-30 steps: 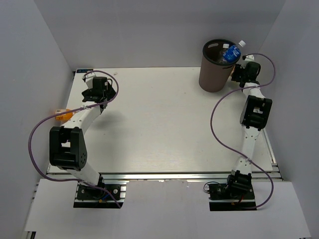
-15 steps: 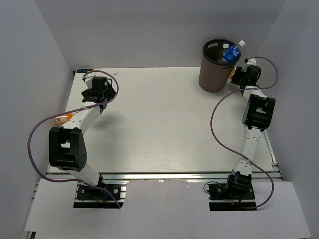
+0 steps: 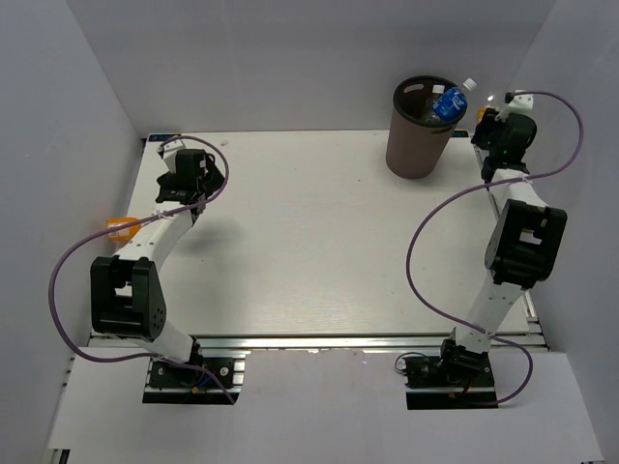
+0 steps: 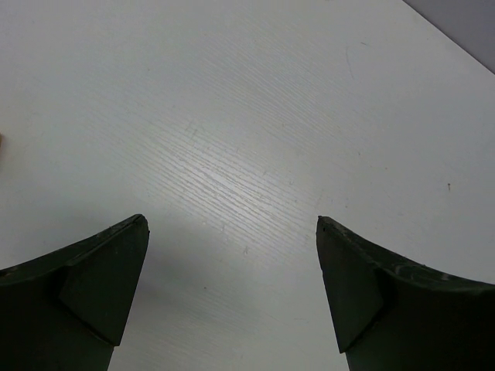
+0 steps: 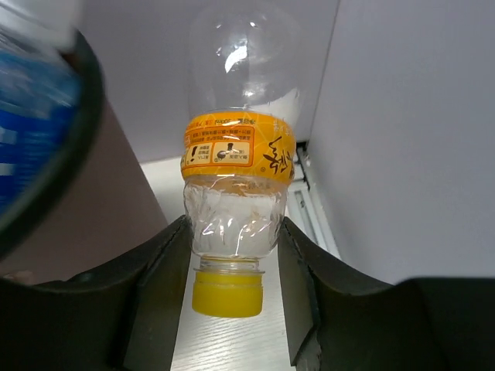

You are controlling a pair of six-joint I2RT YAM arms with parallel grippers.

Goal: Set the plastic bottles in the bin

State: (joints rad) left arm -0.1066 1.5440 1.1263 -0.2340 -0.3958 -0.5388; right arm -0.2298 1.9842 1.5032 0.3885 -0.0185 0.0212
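Note:
The blue-labelled bottle crowds one side of the bin. Next, my right gripper should lift, move left in the top view over the bin's open side and let go.
My right gripper (image 3: 495, 124) is shut on a short clear bottle with an orange label and yellow cap (image 5: 236, 154), held cap down between the fingers (image 5: 158, 270). It hangs just right of the tall brown bin (image 3: 414, 150), whose wall (image 5: 116, 185) fills the left of the right wrist view. A blue-labelled bottle with a white cap (image 3: 450, 101) leans out over the bin's rim; it also shows in the right wrist view (image 5: 31, 100). Something clear glints inside the bin (image 3: 417, 93). My left gripper (image 3: 186, 188) is open and empty over bare table (image 4: 232, 224).
The white table (image 3: 319, 242) is boxed in by grey walls at left, back and right; the right wall is close to my right gripper. A small orange thing (image 3: 121, 228) sits by the left arm at the table's left edge; I cannot tell what it is.
My right arm has lifted and swung to the right, carrying the orange-labelled bottle away from the bin's side. The left arm has shifted slightly.

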